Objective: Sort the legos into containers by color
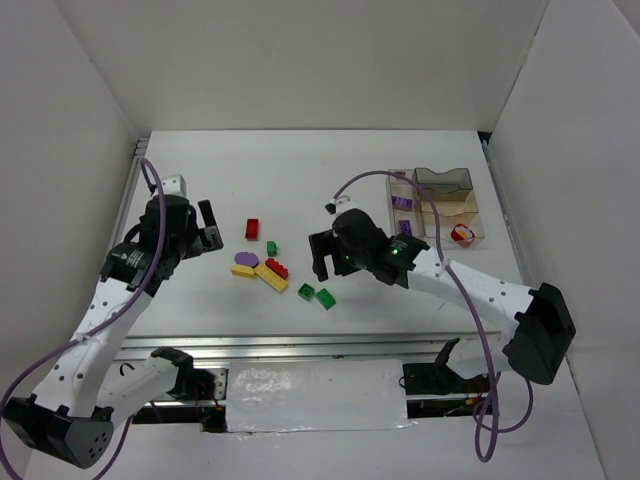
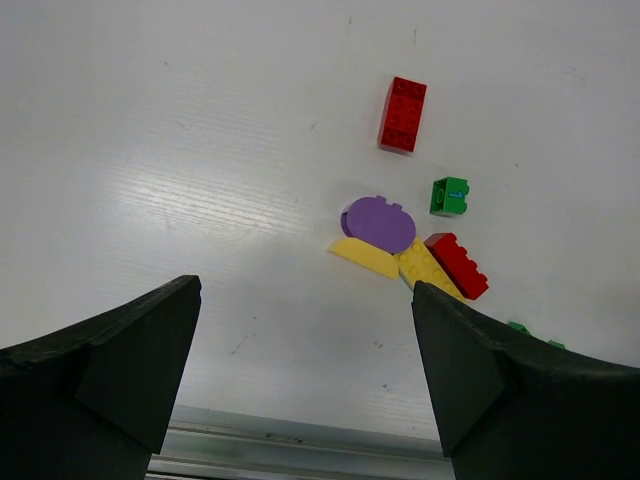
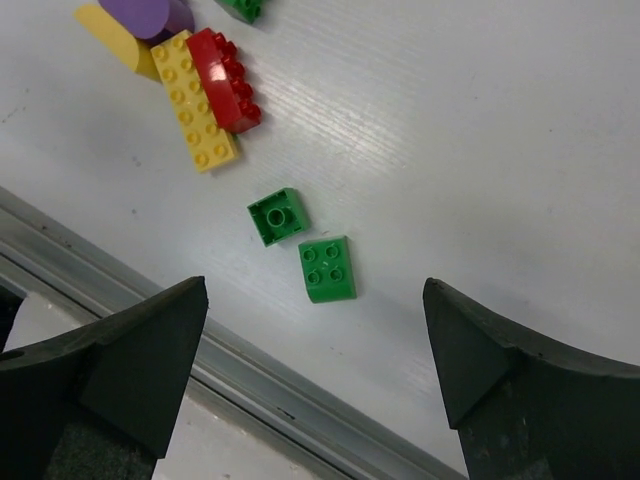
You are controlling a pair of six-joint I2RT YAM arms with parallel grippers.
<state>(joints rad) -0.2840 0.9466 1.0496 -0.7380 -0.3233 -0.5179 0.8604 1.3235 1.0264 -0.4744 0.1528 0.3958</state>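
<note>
The studded green piece [image 1: 325, 298] is lower down and nearer the bar, and its hollow neighbor leaves its sides free. My right gripper needs to move back and down around those sides next.
The loose legos lie between the arms on the white table. A red brick [image 1: 252, 228] [image 2: 403, 114] and a small green one [image 1: 271, 248] [image 2: 450, 196] sit apart. A purple round piece [image 1: 245, 259] [image 2: 378, 222], a yellow wedge [image 2: 364, 257], a long yellow brick [image 1: 270, 279] [image 3: 194, 115] and a second red brick [image 1: 277, 268] [image 3: 224, 80] are bunched together. My right gripper [image 1: 325, 255] [image 3: 315, 297] hangs open over two green pieces [image 3: 278, 216] [image 3: 328, 269]. Left of the cluster, my left gripper [image 1: 208, 232] [image 2: 305, 300] is open and empty. The containers [image 1: 445, 180] stand back right.
Purple bricks [image 1: 402, 203] lie in the tray's left compartments, and a red and yellow piece [image 1: 461, 234] lies in its right front one. A metal rail [image 3: 250, 370] runs along the table's near edge. White walls close in the left, back and right sides.
</note>
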